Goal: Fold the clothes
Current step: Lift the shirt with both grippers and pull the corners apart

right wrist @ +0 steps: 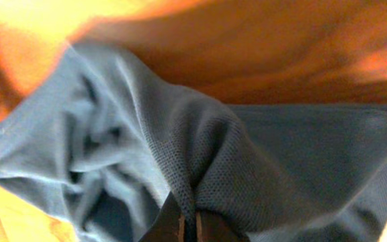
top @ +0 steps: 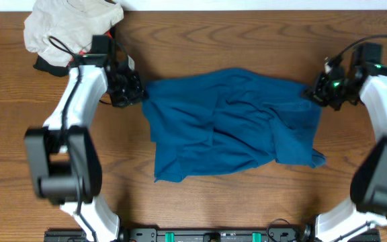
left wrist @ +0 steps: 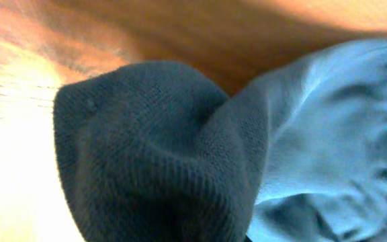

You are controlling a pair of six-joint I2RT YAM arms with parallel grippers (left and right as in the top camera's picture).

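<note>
The left gripper rises next, carries the shirt's corner outward, then lowers and releases it. The bare tabletop [top: 141, 42] beside the beige-grey garment lies outward of the gripper.
The clothes [top: 230, 124], a large teal-blue shirt, lie rumpled in the middle of the wooden table [top: 247, 208]. At the shirt's upper left corner my left gripper [top: 137, 91] is shut on the cloth. In the left wrist view a dark bunched fold [left wrist: 160, 154] covers the lower middle of the frame and hides the fingers. At the upper right corner my right gripper [top: 312, 93] is shut on the clothes too. In the right wrist view its fingertips [right wrist: 173, 227] pinch a raised ridge of the cloth [right wrist: 200, 161] between them.
A pale beige-grey garment [top: 69, 23] is heaped at the back left corner, with a black garment [top: 44, 65] showing under it, close behind my left arm. The arm bases [top: 213, 235] stand along the front edge.
</note>
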